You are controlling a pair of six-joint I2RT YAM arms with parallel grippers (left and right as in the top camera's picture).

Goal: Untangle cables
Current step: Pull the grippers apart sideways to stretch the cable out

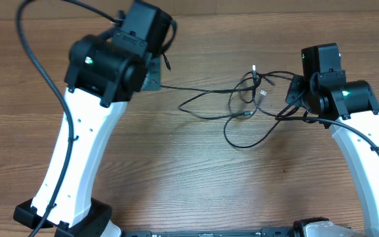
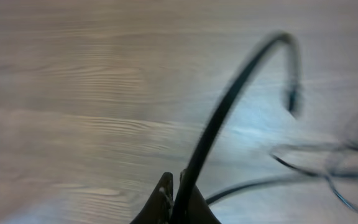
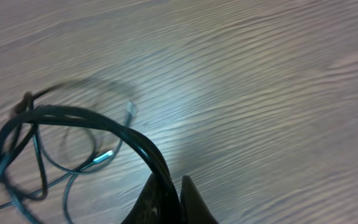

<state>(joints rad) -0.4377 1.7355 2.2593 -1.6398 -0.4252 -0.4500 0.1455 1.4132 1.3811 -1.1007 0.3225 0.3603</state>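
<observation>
The robot's left gripper needs to pull its cable to the left in the overhead view and let it go over the bare wood, because the cable runs into the loops.
The cables [image 1: 245, 105] are thin black cords with small plug ends, lying in loose loops between the two arms. One strand runs left to my left gripper [image 1: 155, 74]. In the left wrist view my left gripper [image 2: 178, 186] is shut on a cable [image 2: 229, 106] that arcs up and right to a hanging plug end. My right gripper [image 1: 295, 99] sits at the right of the tangle. In the right wrist view my right gripper [image 3: 174, 190] is shut on several cable strands [image 3: 92, 118] that loop to the left, with a silver plug [image 3: 103, 158] lying on the wood.
The wooden table [image 1: 196, 171] spreads around the cables. Thick black robot cables [image 1: 35, 59] run along the left arm and the right arm [image 1: 367, 141]. The arm bases stand at the front edge.
</observation>
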